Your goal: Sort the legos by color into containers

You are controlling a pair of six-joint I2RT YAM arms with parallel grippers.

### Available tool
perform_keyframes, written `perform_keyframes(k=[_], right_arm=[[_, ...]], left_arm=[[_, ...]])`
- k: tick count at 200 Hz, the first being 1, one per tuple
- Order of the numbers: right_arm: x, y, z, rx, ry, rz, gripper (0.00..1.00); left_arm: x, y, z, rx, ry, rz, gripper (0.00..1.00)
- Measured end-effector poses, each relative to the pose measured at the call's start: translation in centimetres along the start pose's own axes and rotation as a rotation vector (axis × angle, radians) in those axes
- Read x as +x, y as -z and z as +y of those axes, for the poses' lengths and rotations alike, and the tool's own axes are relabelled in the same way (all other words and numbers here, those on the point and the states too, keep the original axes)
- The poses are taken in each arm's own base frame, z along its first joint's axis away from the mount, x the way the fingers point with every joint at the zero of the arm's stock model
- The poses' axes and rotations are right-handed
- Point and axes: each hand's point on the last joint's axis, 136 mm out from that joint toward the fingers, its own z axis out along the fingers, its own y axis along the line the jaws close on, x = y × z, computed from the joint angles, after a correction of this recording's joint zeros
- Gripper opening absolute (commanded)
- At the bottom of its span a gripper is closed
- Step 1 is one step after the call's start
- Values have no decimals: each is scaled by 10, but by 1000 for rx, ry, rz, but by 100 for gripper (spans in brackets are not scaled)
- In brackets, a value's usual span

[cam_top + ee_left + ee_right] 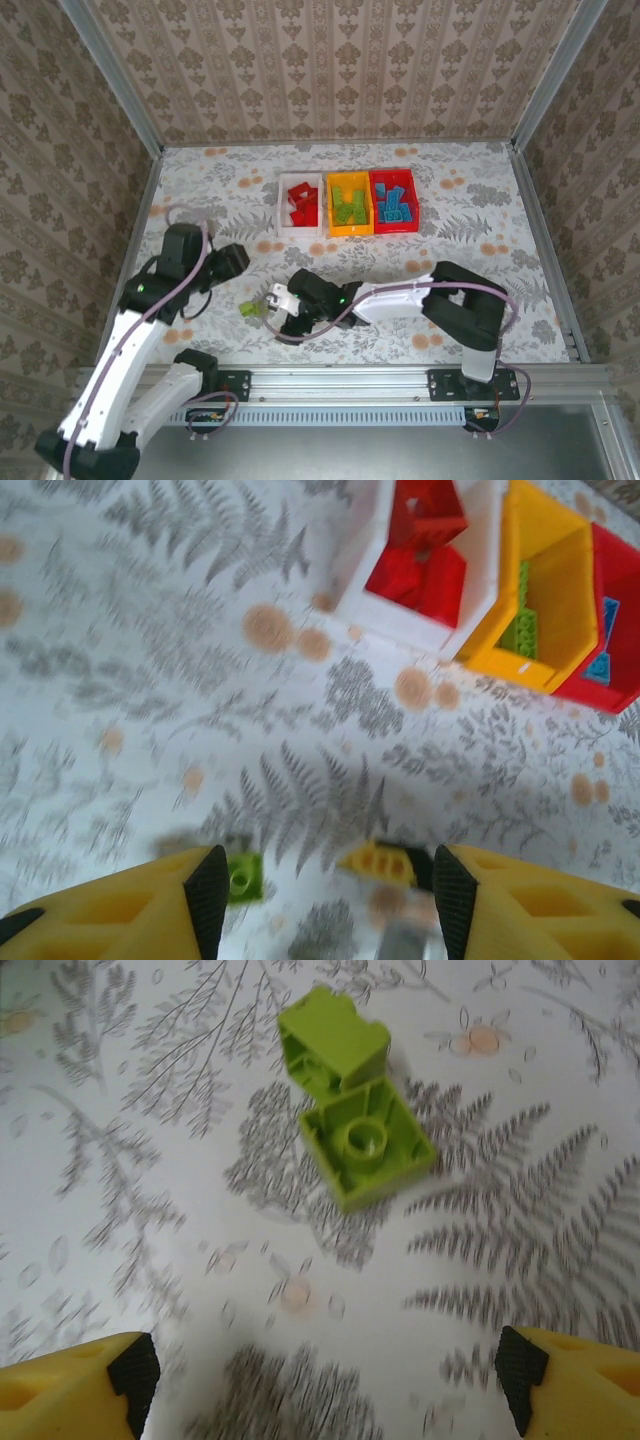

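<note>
The upside-down green lego [253, 309] [367, 1146] is nearer my open fingers than the other one, so my right gripper should move down and across to straddle it and close.
Two lime green legos lie together on the table, one on its side [333, 1040] and one upside down [368, 1150]; from above they read as one green cluster [249, 309]. My right gripper [325, 1380] is open just short of them, nothing between its fingers, and reaches left across the table [274, 301]. My left gripper [322, 890] is open and empty, hovering over the table [232, 262] above and behind the green lego [243, 877]. The white container [300, 228] holds red legos, the yellow-orange one [349, 233] green legos, the red one [395, 229] blue legos.
The three containers stand side by side at the middle back of the patterned table. In the left wrist view a finger of the right gripper [380, 863] sits between my left fingers, beside the green lego. Metal rails [140, 215] and papered walls close in the table.
</note>
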Motion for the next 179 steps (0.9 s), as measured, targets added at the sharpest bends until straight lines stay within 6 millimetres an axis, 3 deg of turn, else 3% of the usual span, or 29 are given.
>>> perform_keyframes(k=[43,100,126,152,179], right_arm=[[-9,-34,-16,65,59,3,93],[-22,-51,-18,57,71,-16,83],[-30,-60,-17,41,65,-20,71],[-31,-64,-13,14,54,-18,48],[-30,-64,-10,-2,49,-15,35]], left_arm=[[35,25,32,-47,83,17,61],[42,32,42,-103,91,52,61],[43,33,43,-112,91,55,61],[43,33,44,-114,91,54,61],[43,33,44,-114,91,54,61]])
